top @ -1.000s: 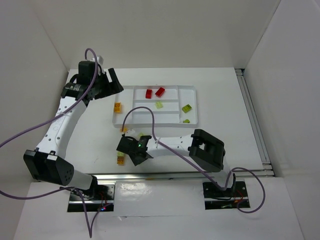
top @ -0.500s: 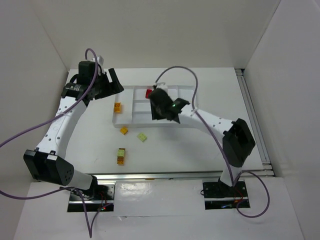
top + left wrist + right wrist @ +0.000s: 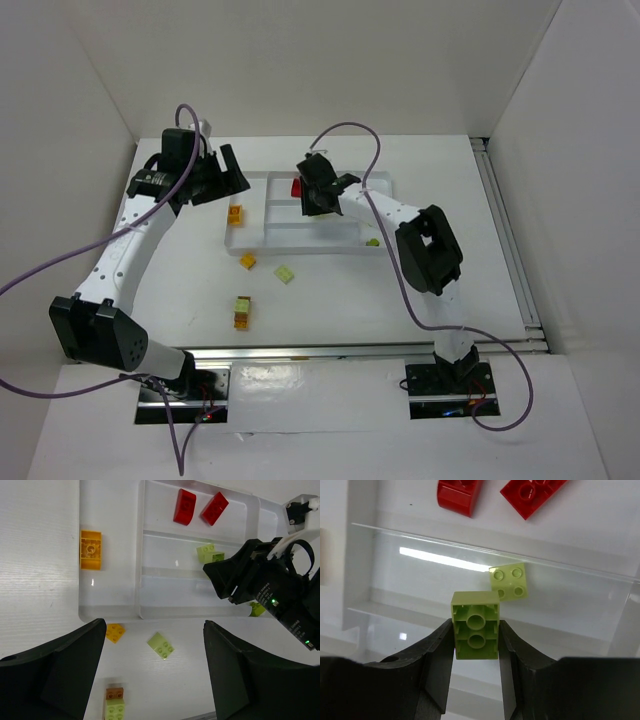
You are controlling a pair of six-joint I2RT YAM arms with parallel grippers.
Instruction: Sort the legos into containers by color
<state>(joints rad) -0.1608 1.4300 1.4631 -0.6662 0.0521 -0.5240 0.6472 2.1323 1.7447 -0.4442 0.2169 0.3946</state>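
Observation:
My right gripper carries the light green brick down into the tray's middle slot (image 3: 473,590) next, beside the light green one there.
The white tray (image 3: 390,200) lies at the back of the table. My right gripper (image 3: 320,195) hangs over its middle slot, shut on a light green brick (image 3: 475,605) held underside up between the fingers (image 3: 440,650). Another light green brick (image 3: 508,581) lies in that slot just beyond. Two red bricks (image 3: 185,507) (image 3: 214,508) lie in the top slot. An orange brick (image 3: 91,549) sits in the tray's left section. My left gripper (image 3: 154,627) is open and empty, high over the tray's left side.
On the table in front of the tray lie a small yellow-orange brick (image 3: 115,632), a flat light green brick (image 3: 161,645) and a green-on-orange stack (image 3: 115,705). A green brick (image 3: 372,241) lies in the tray's lower right. White walls enclose the table.
My right gripper swung from the table in front of the tray to over the tray, then a little farther back. The left arm shifted slightly.

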